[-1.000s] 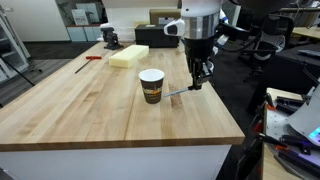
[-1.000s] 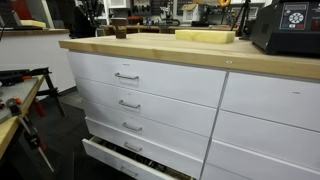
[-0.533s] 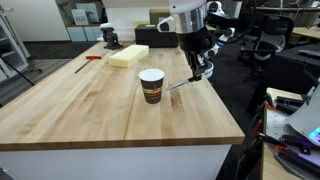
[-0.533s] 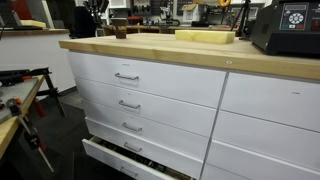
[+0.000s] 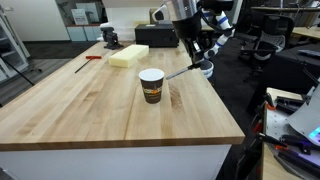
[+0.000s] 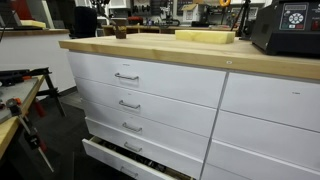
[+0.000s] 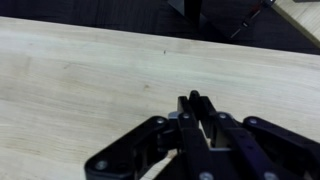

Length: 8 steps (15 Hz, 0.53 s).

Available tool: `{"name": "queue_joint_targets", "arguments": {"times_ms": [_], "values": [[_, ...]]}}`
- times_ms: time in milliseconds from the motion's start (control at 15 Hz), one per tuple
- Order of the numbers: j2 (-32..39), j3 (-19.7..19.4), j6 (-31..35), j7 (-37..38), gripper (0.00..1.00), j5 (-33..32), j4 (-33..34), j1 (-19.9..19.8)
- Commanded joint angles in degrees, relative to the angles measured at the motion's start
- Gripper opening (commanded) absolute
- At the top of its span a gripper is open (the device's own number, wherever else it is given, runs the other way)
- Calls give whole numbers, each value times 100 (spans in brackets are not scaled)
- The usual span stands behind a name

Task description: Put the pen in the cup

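Next, my gripper rises slightly, moves toward the cup and lowers the pen into the cup's opening [image 5: 151,74], since the pen's loose end hangs outside the cup's rim.
The paper cup [image 5: 151,85], white above with a dark brown band, stands upright near the middle of the wooden table [image 5: 90,105]. My gripper [image 5: 203,68] hangs above the table to the right of the cup, shut on one end of the thin silver-grey pen [image 5: 180,75]. The pen slants down and left from the fingers, its free end in the air close to the cup's rim, off the table. In the wrist view the black fingers [image 7: 195,102] are pressed together over bare wood; the pen and cup do not show clearly there.
A pale yellow block [image 5: 127,56], a red slender tool [image 5: 92,58] and a black box [image 5: 155,35] lie at the table's far side. The yellow block also shows on the counter [image 6: 205,36], above white drawers [image 6: 140,90]; the bottom drawer stands open [image 6: 130,158].
My gripper has risen a little higher above the tabletop with the pen in it and shifted toward the back. The pen has come off the wood. The cup has not moved.
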Motion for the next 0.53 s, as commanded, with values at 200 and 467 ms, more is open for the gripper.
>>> {"name": "queue_joint_targets", "arguments": {"times_ms": [200, 467], "values": [[232, -86, -609, -18, 4, -308, 603, -57], [307, -82, -695, -34, 4, -305, 794, -69]]}}
